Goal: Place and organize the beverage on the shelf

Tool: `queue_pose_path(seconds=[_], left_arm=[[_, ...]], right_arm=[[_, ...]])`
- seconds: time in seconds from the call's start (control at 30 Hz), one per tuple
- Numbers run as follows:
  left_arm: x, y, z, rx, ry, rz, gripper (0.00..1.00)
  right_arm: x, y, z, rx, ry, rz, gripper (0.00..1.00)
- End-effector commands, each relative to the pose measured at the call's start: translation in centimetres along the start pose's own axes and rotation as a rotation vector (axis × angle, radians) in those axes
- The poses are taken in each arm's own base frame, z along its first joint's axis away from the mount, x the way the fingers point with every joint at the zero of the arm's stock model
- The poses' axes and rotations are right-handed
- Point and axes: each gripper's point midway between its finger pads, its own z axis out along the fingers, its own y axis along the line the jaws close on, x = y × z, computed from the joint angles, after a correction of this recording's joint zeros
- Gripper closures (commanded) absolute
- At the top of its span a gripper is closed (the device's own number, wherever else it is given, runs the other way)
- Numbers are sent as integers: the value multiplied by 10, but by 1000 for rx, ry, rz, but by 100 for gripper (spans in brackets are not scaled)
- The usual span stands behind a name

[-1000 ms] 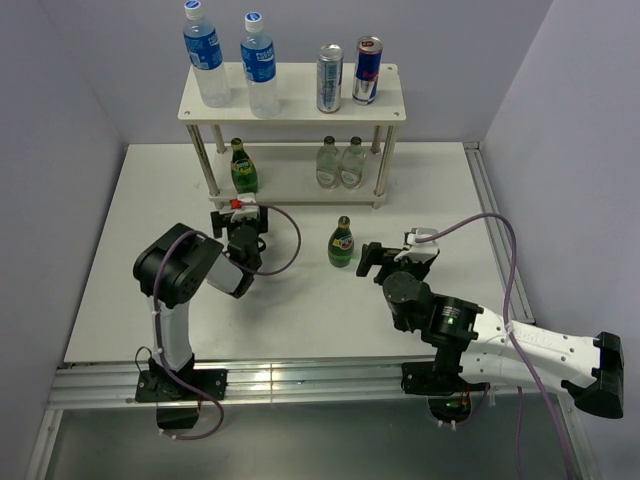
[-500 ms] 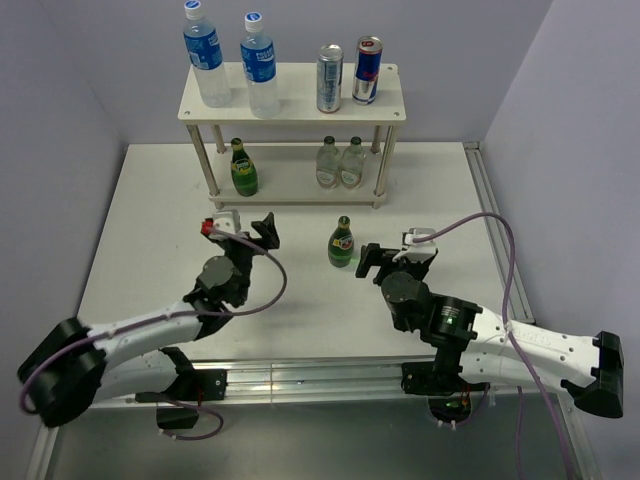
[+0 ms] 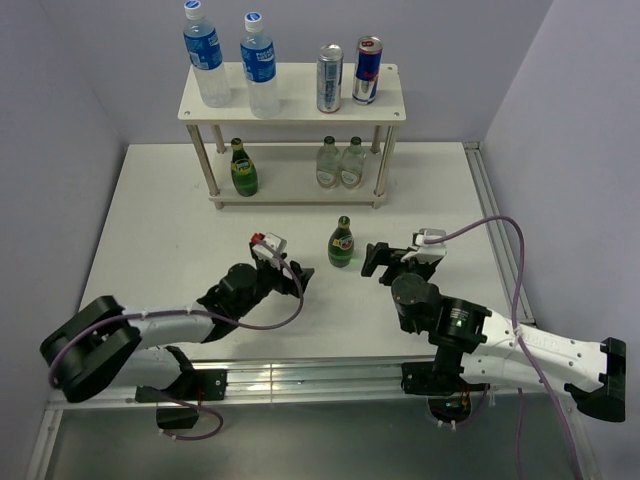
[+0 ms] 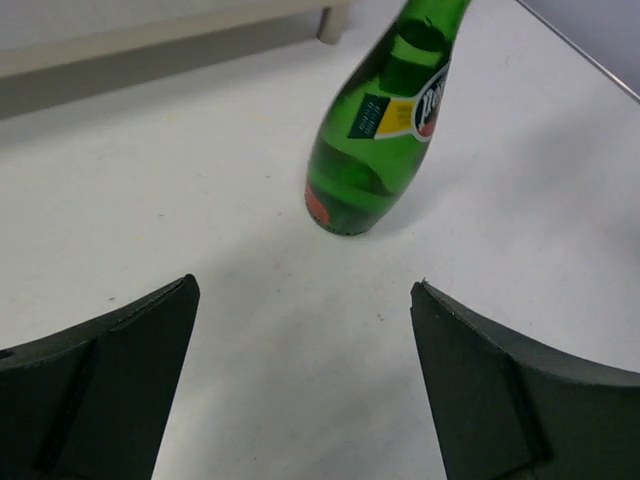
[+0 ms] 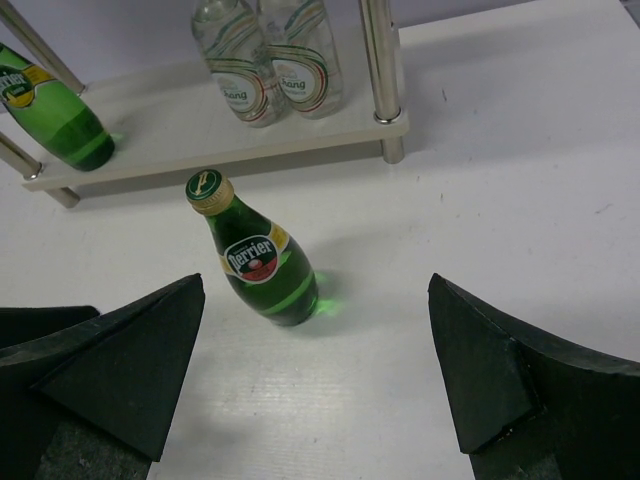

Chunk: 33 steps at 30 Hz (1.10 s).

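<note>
The left gripper goes outward and to the right in the top view next, to bring its open fingers around the green bottle's body, because the bottle stands beyond the ends of its fingers.
A green glass bottle (image 3: 341,243) stands upright on the white table in front of the shelf (image 3: 293,104). My left gripper (image 3: 289,267) lies low to its left, open and empty; in the left wrist view the bottle (image 4: 375,150) is ahead of the gripper (image 4: 305,285), slightly right. My right gripper (image 3: 396,254) sits just right of the bottle, open and empty; the right wrist view has the bottle (image 5: 262,268) ahead of the gripper (image 5: 320,285), toward the left finger. The shelf holds two blue-labelled plastic bottles (image 3: 205,60), two cans (image 3: 330,78) and another green bottle (image 3: 243,168).
Two clear glass bottles (image 3: 340,163) stand on the lower tier at the right, near a shelf leg (image 5: 383,80). Purple-grey walls close in the table on three sides. A metal rail (image 3: 300,380) runs along the near edge.
My left arm has swung right, from just in front of the shelf toward the green bottle on the table. Its jaws stayed open. The right arm barely shifted.
</note>
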Motion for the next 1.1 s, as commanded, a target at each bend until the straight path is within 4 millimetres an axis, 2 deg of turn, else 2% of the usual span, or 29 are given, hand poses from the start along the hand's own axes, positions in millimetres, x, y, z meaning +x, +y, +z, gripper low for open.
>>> queue_pose_path(seconds=[0.0, 0.03, 0.07, 0.17, 0.23, 0.3, 0.33, 0.37, 0.43, 0.47, 0.53, 0.57, 0.63, 0.67, 0.73, 0.77, 0.83, 0.87, 0.9, 0.93, 1.0, 1.07], left_arm=[[-30, -35, 19, 145, -101, -24, 7], [-34, -37, 26, 149, -111, -23, 7], [-22, -36, 34, 143, -80, -12, 6], [-21, -42, 51, 137, -95, -2, 4], [-31, -45, 59, 126, -141, -6, 4], [-25, -43, 68, 105, -134, -1, 4], [-33, -45, 73, 103, -159, -1, 4], [-26, -43, 78, 95, -146, 9, 3], [-30, -45, 87, 93, -158, 16, 3], [-22, -44, 92, 90, -143, 23, 3], [-25, -48, 101, 98, -152, 22, 3], [-17, -47, 106, 97, -140, 24, 3], [-20, -50, 112, 101, -151, 17, 3], [-13, -50, 116, 101, -139, 20, 3], [-16, -52, 122, 104, -150, 18, 3], [-11, -51, 125, 102, -141, 23, 3], [-15, -53, 132, 99, -152, 23, 4], [-9, -52, 135, 97, -142, 29, 4], [-13, -54, 140, 98, -151, 31, 4], [-5, -52, 144, 94, -133, 36, 4], [-7, -54, 152, 96, -142, 42, 5], [0, -54, 157, 92, -133, 46, 7]], right_arm=[[-6, -8, -1, 22, -23, 37, 0], [-6, -8, -2, 19, -25, 42, 0], [-6, -8, -2, 21, -25, 38, 0], [-7, -9, -1, 30, -27, 42, 0], [-7, -10, -2, 30, -28, 43, 0], [-7, -9, -2, 26, -29, 45, 0], [-7, -10, -2, 26, -29, 47, 0], [-7, -10, -2, 25, -29, 47, 0], [-8, -10, -2, 26, -31, 47, 0], [-8, -9, -2, 27, -30, 45, 0], [-8, -9, -1, 28, -32, 47, 0], [-6, -9, -1, 29, -30, 42, 0], [-6, -9, -1, 30, -30, 42, 0], [-6, -9, -1, 34, -30, 40, 0], [-7, -9, -1, 33, -32, 42, 0], [-6, -9, 0, 33, -31, 40, 0], [-6, -9, 0, 34, -33, 38, 0], [-7, -9, 0, 35, -34, 39, 0], [-6, -9, 0, 34, -33, 39, 0], [-7, -9, 0, 35, -35, 41, 0], [-6, -9, 0, 36, -35, 41, 0], [-6, -10, 1, 41, -33, 37, 0]])
